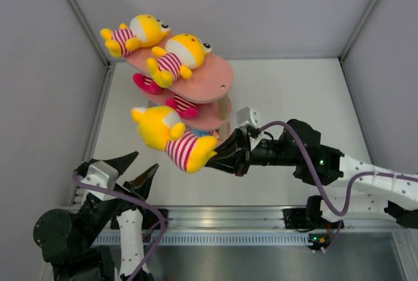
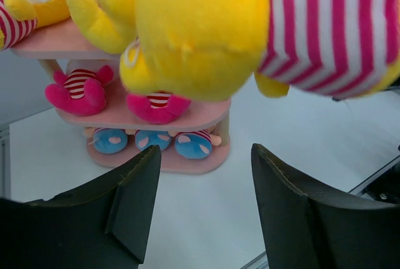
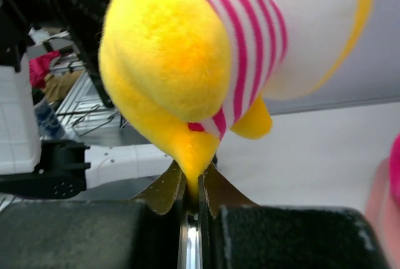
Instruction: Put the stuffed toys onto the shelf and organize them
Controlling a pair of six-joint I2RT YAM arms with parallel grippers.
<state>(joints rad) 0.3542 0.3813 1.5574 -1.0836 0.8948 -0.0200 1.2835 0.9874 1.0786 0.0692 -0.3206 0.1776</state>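
Observation:
My right gripper holds the yellow toy's foot and will swing outward next, turning, to release it at the top board's bare end, since that free spot is outward of the gripper.
My right gripper is shut on the foot of a yellow stuffed toy in a pink-striped shirt and holds it in the air beside the pink shelf; the pinched foot shows in the right wrist view. Two yellow toys lie on the top board. Two magenta toys lie on the middle board. Three blue-bottomed toys sit on the bottom board. My left gripper is open and empty, raised at the near left, about as high as my right gripper.
Grey enclosure walls stand at the left, right and back. A metal rail runs along the near edge. White table lies to the right of the shelf.

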